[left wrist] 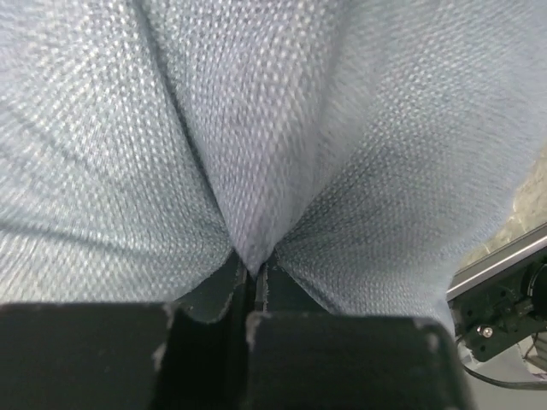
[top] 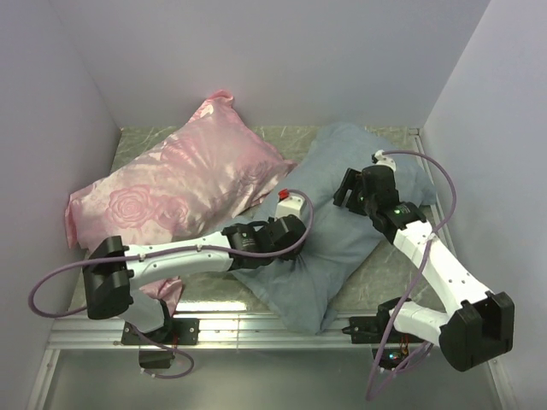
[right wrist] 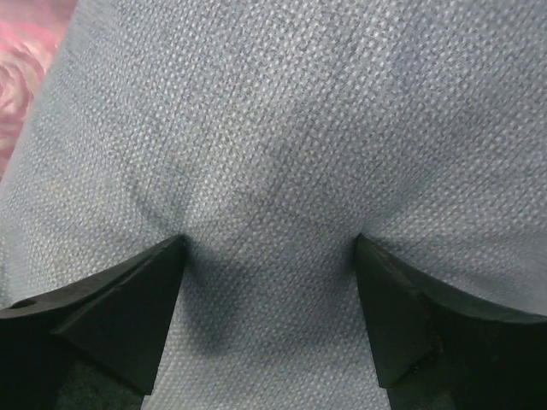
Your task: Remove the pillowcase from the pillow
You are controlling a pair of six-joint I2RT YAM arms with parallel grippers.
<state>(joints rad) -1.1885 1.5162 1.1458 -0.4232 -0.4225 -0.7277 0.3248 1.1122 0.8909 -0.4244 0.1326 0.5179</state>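
The pillowcase (top: 338, 239) lies at an angle, so next I need to pull its fold in my left gripper outward and to the left in the top view, over the pink pillow, and let go of it there.
The blue-grey pillowcase (top: 338, 239) lies limp and rumpled on the table, running from back right to the front middle. No pillow is inside it. My left gripper (top: 295, 237) is at the pillowcase's left edge; in the left wrist view it (left wrist: 252, 272) is shut on a pinched fold of the pillowcase (left wrist: 256, 128). My right gripper (top: 349, 190) is open and presses down on the pillowcase's upper part; in the right wrist view it (right wrist: 271, 248) has its fingertips (right wrist: 171, 256) dented into the pillowcase (right wrist: 273, 128).
A shiny pink rose-patterned pillow (top: 171, 192) lies at the left, its edge showing in the right wrist view (right wrist: 21, 77). Lilac walls close in the back and both sides. A metal rail (top: 256, 329) runs along the table's front edge.
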